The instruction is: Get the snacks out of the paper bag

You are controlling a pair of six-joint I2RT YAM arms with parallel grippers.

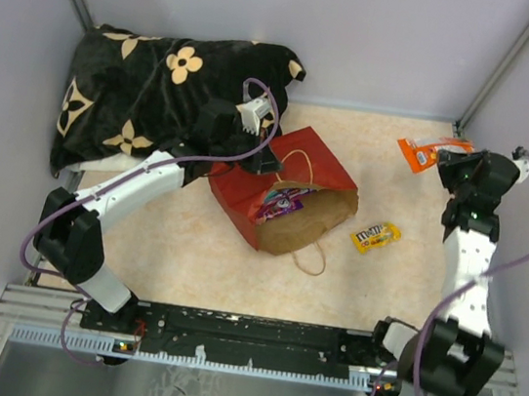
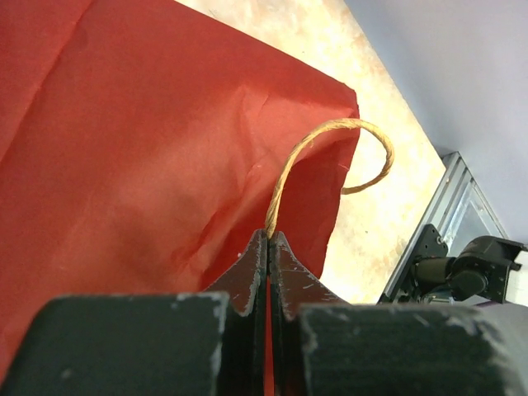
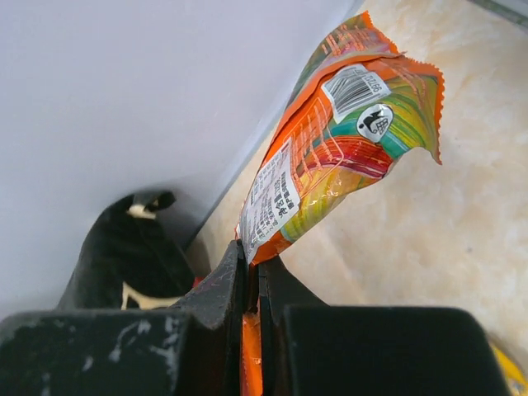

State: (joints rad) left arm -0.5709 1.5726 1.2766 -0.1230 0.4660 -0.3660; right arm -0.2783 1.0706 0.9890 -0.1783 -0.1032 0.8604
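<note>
The orange packet is in my right gripper, above the bare tabletop (image 1: 426, 131) to the right of the bag. Next I will lower it there, clear of the bag, and release.
The red paper bag (image 1: 246, 191) lies on its side in the middle of the table, its brown mouth facing the front and slightly right. A purple snack packet (image 1: 282, 202) shows inside the mouth. My left gripper (image 1: 268, 162) is at the bag's far edge, shut on its twine handle (image 2: 330, 140); in the left wrist view the fingertips (image 2: 270, 237) pinch the cord over the red paper (image 2: 140, 165). A yellow M&M's pack (image 1: 376, 236) lies on the table to the right of the bag. My right gripper (image 1: 446, 162) at the back right is shut on an orange packet (image 3: 346, 140), which sticks out past the fingers.
A black flower-patterned pillow (image 1: 161, 90) fills the back left corner, just behind the bag. Grey walls close the back and both sides. The bag's second handle (image 1: 311, 259) loops out onto the table at the front.
</note>
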